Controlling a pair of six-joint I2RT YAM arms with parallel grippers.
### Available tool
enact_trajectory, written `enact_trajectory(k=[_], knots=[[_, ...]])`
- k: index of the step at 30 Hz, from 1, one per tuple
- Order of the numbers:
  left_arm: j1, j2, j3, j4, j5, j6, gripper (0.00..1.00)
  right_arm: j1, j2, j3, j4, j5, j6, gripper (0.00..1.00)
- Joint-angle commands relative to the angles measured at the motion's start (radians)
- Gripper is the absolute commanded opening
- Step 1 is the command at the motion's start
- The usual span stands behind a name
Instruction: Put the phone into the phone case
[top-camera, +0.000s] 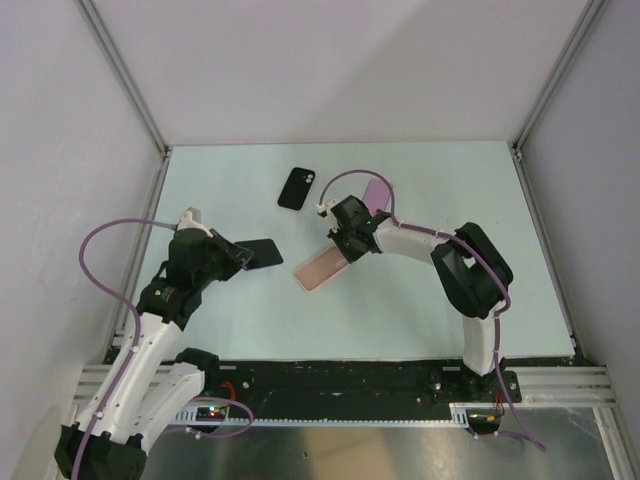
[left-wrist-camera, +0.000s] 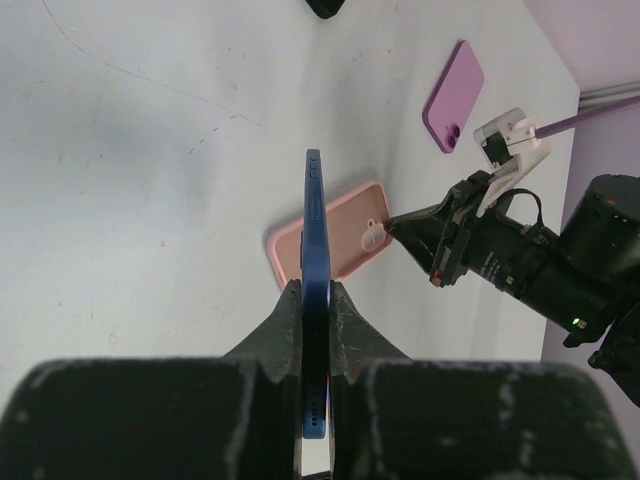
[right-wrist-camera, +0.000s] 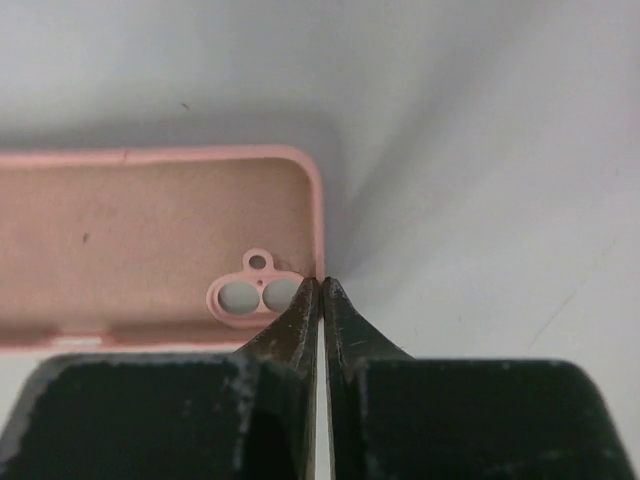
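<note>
I will move my left gripper to the right in the top view, lower the blue phone onto the pink phone case and let go, because the case lies with its open side up.
A blue phone (left-wrist-camera: 315, 230) stands edge-on between the fingers of my left gripper (left-wrist-camera: 316, 290), which is shut on it; from above the phone (top-camera: 264, 252) looks dark and hovers left of the case. The pink phone case (top-camera: 320, 268) lies open side up in the middle of the table. My right gripper (right-wrist-camera: 320, 282) is shut on the case's (right-wrist-camera: 150, 240) end wall next to the camera cutout, one finger inside and one outside. In the left wrist view the case (left-wrist-camera: 350, 232) lies just beyond the phone, with the right gripper (left-wrist-camera: 392, 226) at its far end.
A black case or phone (top-camera: 296, 188) lies further back on the table, and a purple case (top-camera: 377, 190) lies behind the right arm. White walls enclose the pale table (top-camera: 420, 310) on three sides.
</note>
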Motion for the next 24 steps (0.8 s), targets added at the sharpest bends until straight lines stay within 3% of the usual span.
enact_trajectory(k=[1,6,12,14,16,19,20,22,24], knots=[[0.005,-0.002,0.045,0.079,0.046,-0.025,0.0,0.01,-0.069,0.014,-0.158,0.224,0.26,0.02],[0.0,0.051,0.017,0.202,0.139,-0.043,0.0,0.042,-0.123,-0.008,-0.292,0.347,0.595,0.01],[-0.037,0.161,-0.026,0.438,0.296,-0.067,0.0,0.065,-0.152,-0.072,-0.371,0.397,0.825,0.0],[-0.046,0.197,-0.038,0.493,0.335,-0.081,0.0,0.073,-0.169,-0.113,-0.348,0.397,0.856,0.09],[-0.053,0.235,-0.047,0.551,0.369,-0.09,0.0,0.068,-0.192,-0.158,-0.307,0.375,0.867,0.25],[-0.06,0.291,-0.057,0.61,0.408,-0.103,0.0,0.057,-0.249,-0.224,-0.23,0.331,0.858,0.64],[-0.064,0.313,-0.057,0.621,0.42,-0.106,0.0,0.053,-0.273,-0.241,-0.209,0.32,0.85,0.72],[-0.073,0.357,-0.055,0.66,0.451,-0.11,0.0,0.036,-0.328,-0.275,-0.172,0.283,0.837,0.8],[-0.089,0.411,-0.039,0.684,0.486,-0.11,0.0,-0.003,-0.387,-0.31,-0.143,0.245,0.826,0.82]])
